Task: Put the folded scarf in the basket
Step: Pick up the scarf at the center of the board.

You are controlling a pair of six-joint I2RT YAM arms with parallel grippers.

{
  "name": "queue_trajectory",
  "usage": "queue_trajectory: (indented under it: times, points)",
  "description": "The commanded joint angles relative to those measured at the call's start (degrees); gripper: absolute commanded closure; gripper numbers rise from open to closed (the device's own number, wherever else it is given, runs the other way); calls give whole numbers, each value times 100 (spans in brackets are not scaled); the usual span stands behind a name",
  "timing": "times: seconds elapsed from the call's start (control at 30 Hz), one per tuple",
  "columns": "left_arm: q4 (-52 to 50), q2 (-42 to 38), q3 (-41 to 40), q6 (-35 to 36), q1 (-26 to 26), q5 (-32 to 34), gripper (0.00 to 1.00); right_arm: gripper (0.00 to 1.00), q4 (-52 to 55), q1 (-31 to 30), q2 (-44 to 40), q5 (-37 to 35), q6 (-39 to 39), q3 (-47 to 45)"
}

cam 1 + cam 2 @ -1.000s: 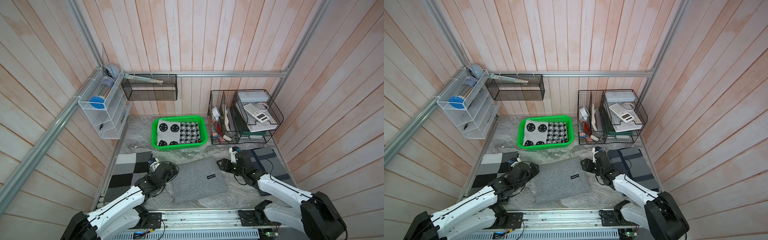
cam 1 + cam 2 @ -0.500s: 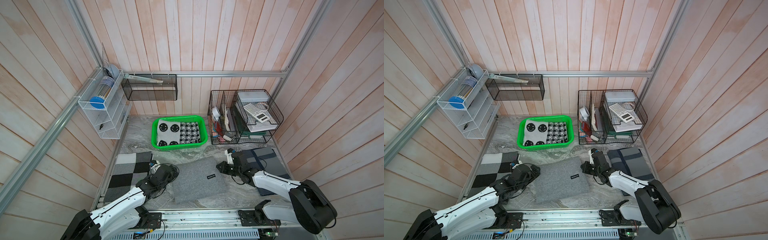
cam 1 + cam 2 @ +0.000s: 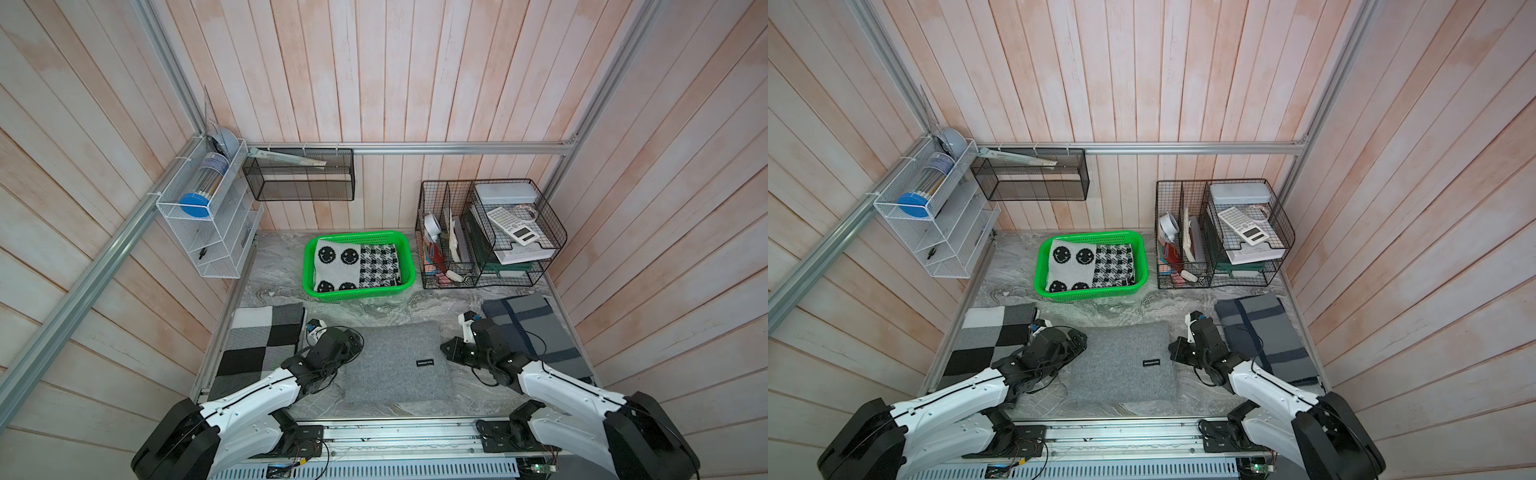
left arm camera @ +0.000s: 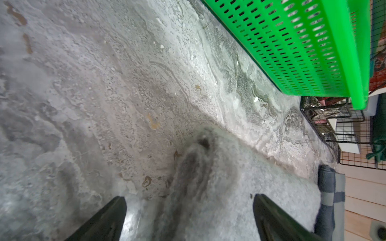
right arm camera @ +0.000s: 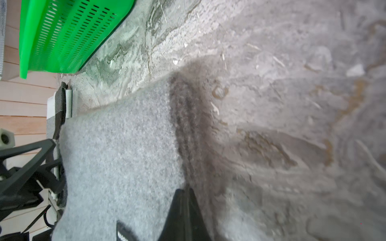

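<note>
The folded grey scarf's edge (image 3: 348,371) (image 4: 183,212) by the checked scarf lies between my left gripper's open fingers, so my left gripper will stay low and close its fingers on it next.
The folded scarf (image 3: 395,361) (image 3: 1121,361) is plain grey with a small black label. It lies flat at the front centre of the marble floor. The green basket (image 3: 357,296) (image 3: 1092,295) stands behind it and holds a smiley-patterned scarf (image 3: 336,266) and a houndstooth one (image 3: 380,266). My left gripper (image 3: 353,340) (image 4: 189,199) is open, its fingers straddling the scarf's left edge (image 4: 240,187). My right gripper (image 3: 444,347) (image 5: 186,191) is shut at the scarf's right edge (image 5: 117,156), fingertips pinched together on the fabric's border. The basket wall (image 4: 302,52) (image 5: 58,35) shows in both wrist views.
A black, grey and white checked scarf (image 3: 257,340) lies left of the grey one. A blue-grey plaid scarf (image 3: 528,328) lies under my right arm. A black wire organizer (image 3: 486,232) stands back right. A white wire rack (image 3: 208,232) and a black mesh shelf (image 3: 299,178) hang on the walls.
My right gripper has closed at the grey scarf's right edge. The left arm has barely moved and stays open.
</note>
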State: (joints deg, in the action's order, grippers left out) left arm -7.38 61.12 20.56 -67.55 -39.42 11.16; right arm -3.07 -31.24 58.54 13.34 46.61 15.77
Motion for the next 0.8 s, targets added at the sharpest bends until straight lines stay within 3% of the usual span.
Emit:
queue_trajectory:
  times: [0.0, 0.13, 0.3, 0.4, 0.77]
  points:
    - [206, 122, 191, 239, 31, 78, 0, 100, 366, -118, -647, -310, 518, -301]
    - [98, 158, 254, 336, 69, 115, 0, 99, 620, -118, -1188, -608, 527, -347]
    - [-451, -99, 344, 569, 113, 314, 0, 46, 503, -118, -1302, -770, 367, -237]
    - [-705, -305, 328, 767, 110, 323, 0, 31, -9, -117, -1222, -481, 357, -306]
    - [-531, -177, 150, 945, 110, -442, 5, 28, -342, -166, -165, -80, 336, -131]
